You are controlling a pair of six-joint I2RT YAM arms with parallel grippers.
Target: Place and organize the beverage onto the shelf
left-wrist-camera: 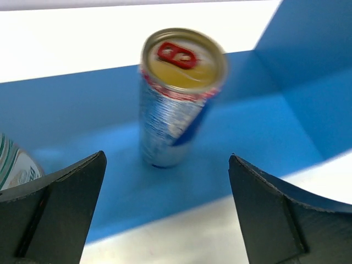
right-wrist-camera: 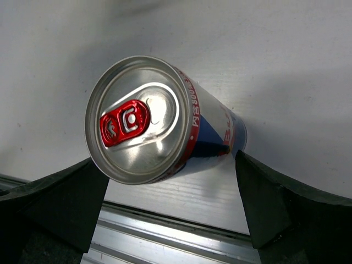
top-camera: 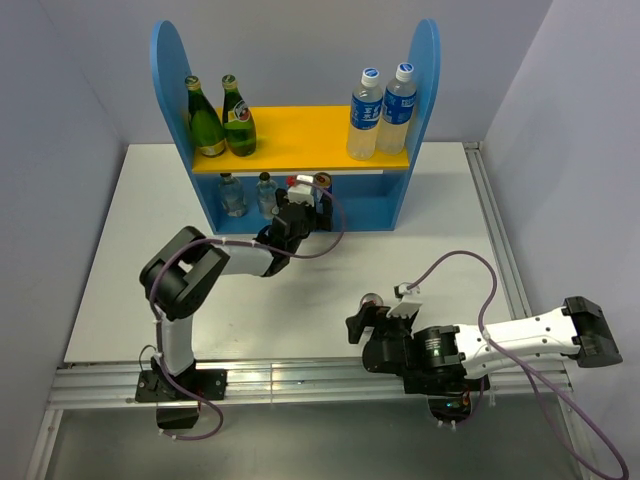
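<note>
The robot's right gripper will go down and move gently outward onto the second can (top-camera: 371,300) (right-wrist-camera: 165,124) and close on the can's sides, since the can still stands just past the open fingers.
The blue shelf (top-camera: 425,90) has a yellow upper board (top-camera: 300,135). Two dark green bottles (top-camera: 207,122) stand on its left. Two short clear bottles (top-camera: 232,194) stand on the lower level, one showing at the left edge of the left wrist view (left-wrist-camera: 14,165). A silver-blue-red can (left-wrist-camera: 176,99) stands upright on the lower level (left-wrist-camera: 253,137), just beyond my open, empty left gripper (left-wrist-camera: 168,155), which is at the shelf's front (top-camera: 300,192). A second can (right-wrist-camera: 165,126) stands on the white table (right-wrist-camera: 275,55) between the open fingers of my right gripper (right-wrist-camera: 165,158), near the front edge (top-camera: 364,318).
Two taller clear bottles with blue caps (top-camera: 382,112) stand on the right of the upper board. An aluminium rail (top-camera: 300,380) runs along the table's near edge, just behind the right gripper. Grey walls close in the sides and back.
</note>
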